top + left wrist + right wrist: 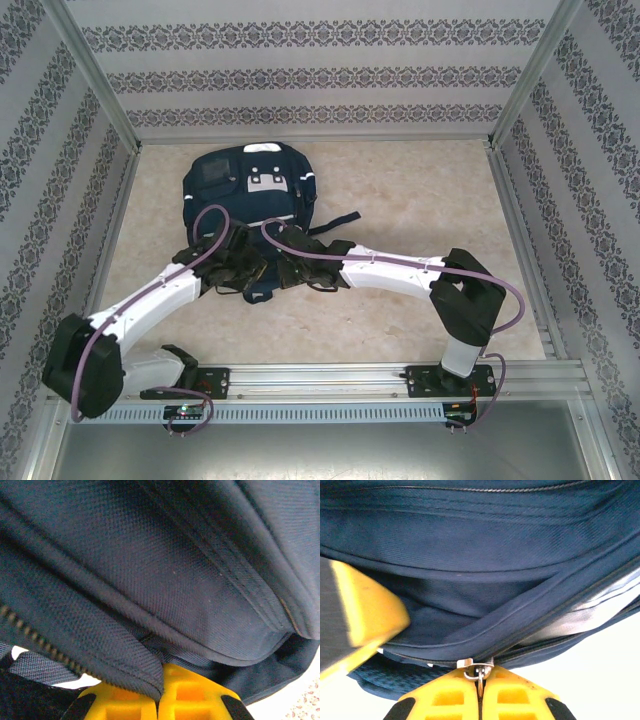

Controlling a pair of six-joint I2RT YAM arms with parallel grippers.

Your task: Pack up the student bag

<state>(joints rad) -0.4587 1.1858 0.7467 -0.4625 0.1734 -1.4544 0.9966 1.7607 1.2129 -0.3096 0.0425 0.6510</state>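
Observation:
My right gripper should next pull the zipper pull outward toward the dark trailing strap [318,230] and let go of it there, because the opening ahead is wide open.
The student bag [250,190], navy blue with white stripes and a pale buckle patch, lies flat at the back left of the table. Both arms reach to its near edge. My left gripper [161,682] is shut on a fold of the bag's navy fabric [135,665] beside an open zipper track [30,630]. My right gripper [480,680] is shut on the metal zipper pull [479,669] at the bag's rim. In the right wrist view, a yellow finger of the left gripper [367,607] shows close by on the left. What lies inside the bag is hidden.
The beige tabletop [420,200] has free room right of the bag. Patterned walls with aluminium posts [520,100] close in three sides. A metal rail [330,380] carrying both arm bases runs along the near edge. Dark straps [335,225] trail from the bag's right side.

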